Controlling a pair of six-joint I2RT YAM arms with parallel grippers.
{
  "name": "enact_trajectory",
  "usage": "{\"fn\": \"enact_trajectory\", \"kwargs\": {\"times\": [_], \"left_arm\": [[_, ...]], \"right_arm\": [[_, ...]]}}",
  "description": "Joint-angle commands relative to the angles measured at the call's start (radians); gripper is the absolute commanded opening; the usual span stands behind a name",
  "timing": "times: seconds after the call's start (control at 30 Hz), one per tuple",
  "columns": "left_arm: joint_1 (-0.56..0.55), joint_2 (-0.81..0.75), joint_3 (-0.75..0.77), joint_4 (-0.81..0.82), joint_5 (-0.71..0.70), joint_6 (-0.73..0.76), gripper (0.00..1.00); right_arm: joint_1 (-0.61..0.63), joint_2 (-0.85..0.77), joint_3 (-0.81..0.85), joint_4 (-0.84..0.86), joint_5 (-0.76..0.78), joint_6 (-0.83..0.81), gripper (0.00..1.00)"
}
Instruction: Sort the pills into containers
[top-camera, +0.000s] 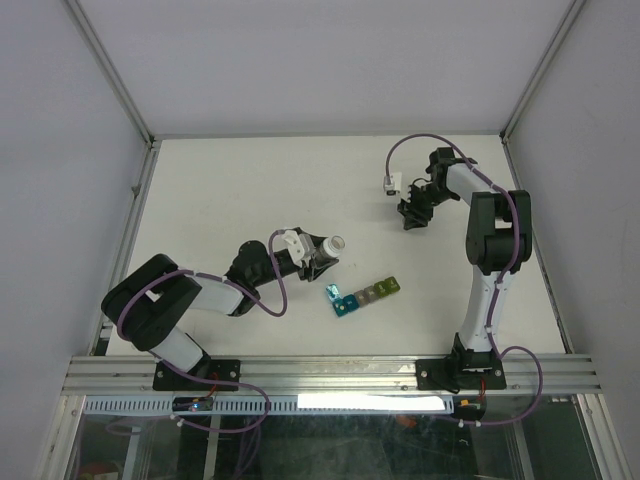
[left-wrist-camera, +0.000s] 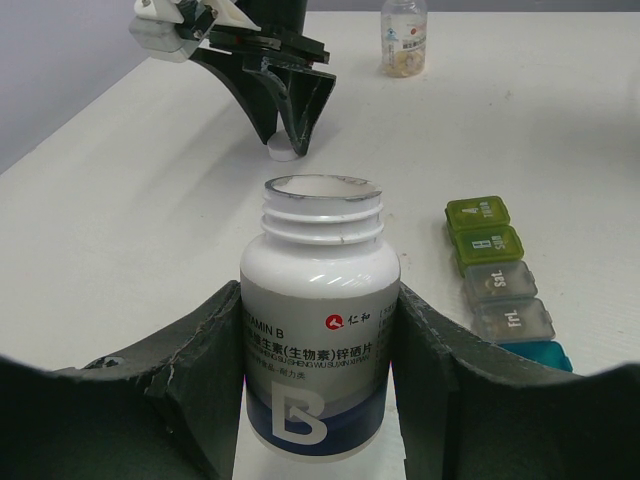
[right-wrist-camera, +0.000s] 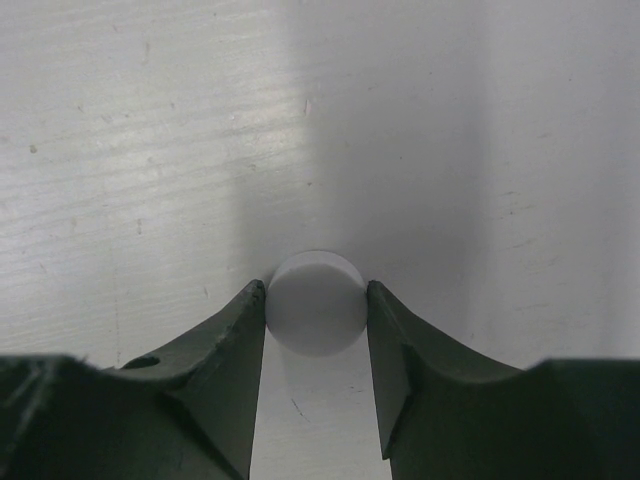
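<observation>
The robot's right gripper will next lift the cap up and over onto the uncapped opening of the bottle and let go of it, because that opening is to its left in the top view.
An uncapped white vitamin B bottle (left-wrist-camera: 318, 330) lies in my left gripper (left-wrist-camera: 320, 296), which is shut on its body, mouth pointing away (top-camera: 331, 245). The containers (top-camera: 362, 296) are a strip of blue, teal, grey and yellow-green boxes just right of the bottle (left-wrist-camera: 497, 280), lids shut except on the end blue box, which is open. Farther back, my right gripper (top-camera: 412, 215) points down at the table. Its fingertips press both sides of a round white cap (right-wrist-camera: 316, 303), which rests on the table (left-wrist-camera: 283, 152). No loose pills show.
A small clear bottle (left-wrist-camera: 404, 38) with yellowish contents stands at the right side of the table, beyond the right gripper (left-wrist-camera: 285, 120). Grey walls and metal frame rails (top-camera: 130, 215) enclose the white table on three sides.
</observation>
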Motion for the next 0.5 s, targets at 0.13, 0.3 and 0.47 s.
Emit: {"fn": "enact_trajectory", "kwargs": {"times": [0.13,0.3,0.47], "left_arm": [[0.008,-0.023,0.039,0.041,0.095,-0.164,0.00],[0.008,-0.082,0.055,-0.036,0.157,-0.307,0.00],[0.007,-0.169,0.050,-0.121,0.225,-0.338,0.00]], "right_arm": [[0.078,-0.315,-0.113,-0.040,-0.160,0.166,0.22],[0.167,-0.485,-0.202,-0.094,-0.330,0.252,0.22],[0.237,-0.610,-0.199,-0.137,-0.527,0.304,0.21]]}}
